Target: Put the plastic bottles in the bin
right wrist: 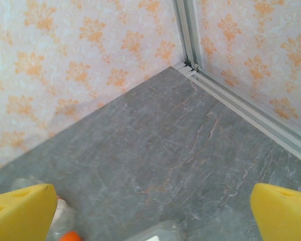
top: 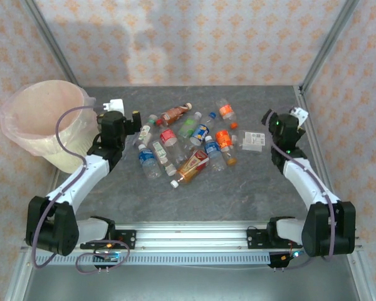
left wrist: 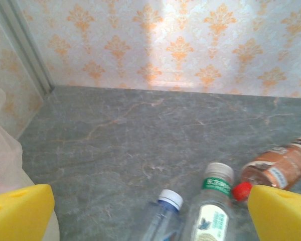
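The clear bottle lies below, toward the pile. The right gripper tilts down next and lowers its fingers around the bottle's uncrowded base end.
Several plastic bottles with red, orange, blue and green labels lie scattered in the middle of the grey table. The cream-white bin, lined with a pinkish bag, stands at the back left. My left gripper is open between the bin and the pile. In the left wrist view a blue-ringed bottle and a green-labelled bottle lie just under my left gripper. My right gripper is open to the right of the pile, beside a flattened clear bottle. Nothing is between its fingertips.
Wallpapered walls close off the back and sides, with metal frame posts at the back corners. An aluminium rail runs along the near edge by the arm bases. The bin's bag shows at the left edge of the left wrist view.
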Available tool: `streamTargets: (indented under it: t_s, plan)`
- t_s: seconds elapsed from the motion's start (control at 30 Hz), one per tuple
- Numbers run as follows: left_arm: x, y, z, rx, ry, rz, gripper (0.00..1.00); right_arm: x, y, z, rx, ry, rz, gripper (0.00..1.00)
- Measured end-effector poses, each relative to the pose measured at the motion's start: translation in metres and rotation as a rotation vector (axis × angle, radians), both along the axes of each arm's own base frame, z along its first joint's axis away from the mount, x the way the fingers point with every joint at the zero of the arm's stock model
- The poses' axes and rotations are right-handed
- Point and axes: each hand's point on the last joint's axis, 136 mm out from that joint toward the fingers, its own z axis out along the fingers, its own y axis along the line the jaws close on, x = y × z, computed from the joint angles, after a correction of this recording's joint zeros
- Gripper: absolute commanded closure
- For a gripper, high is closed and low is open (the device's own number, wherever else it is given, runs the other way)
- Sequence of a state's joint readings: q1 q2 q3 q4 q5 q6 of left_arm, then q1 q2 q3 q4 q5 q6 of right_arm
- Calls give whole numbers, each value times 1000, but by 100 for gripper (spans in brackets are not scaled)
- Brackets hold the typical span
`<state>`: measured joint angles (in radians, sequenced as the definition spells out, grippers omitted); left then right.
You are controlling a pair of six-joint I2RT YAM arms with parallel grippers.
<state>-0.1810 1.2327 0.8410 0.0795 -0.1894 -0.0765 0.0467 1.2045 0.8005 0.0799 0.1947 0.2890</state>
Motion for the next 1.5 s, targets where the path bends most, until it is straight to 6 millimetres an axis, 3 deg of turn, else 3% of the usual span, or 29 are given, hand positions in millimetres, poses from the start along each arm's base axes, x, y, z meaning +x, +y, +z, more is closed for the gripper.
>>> streamTargets:
  t_s: [0.13,0.23,0.43,0.6,0.97,1.3,1.5]
  plan:
    - [-12,-9,-2,-103,79,-3,0,1,-1,9,165,97,-91,1]
    - [-21,-22,-10,-211,144,-32,0,6,2,-5,294,222,-165,1]
    - [-40,-59,-25,-347,240,-126,0,0,18,-76,526,537,-356,1]
    - [-48,-63,-32,-382,263,-134,0,-15,31,-123,677,707,-522,1]
    - [-51,-63,-50,-374,318,-129,0,-4,48,-150,888,724,-715,1]
    - [-50,-64,-61,-353,351,-133,0,37,47,-172,942,637,-693,1]
    - [-49,-66,-67,-349,373,-143,0,39,43,-194,918,666,-698,4]
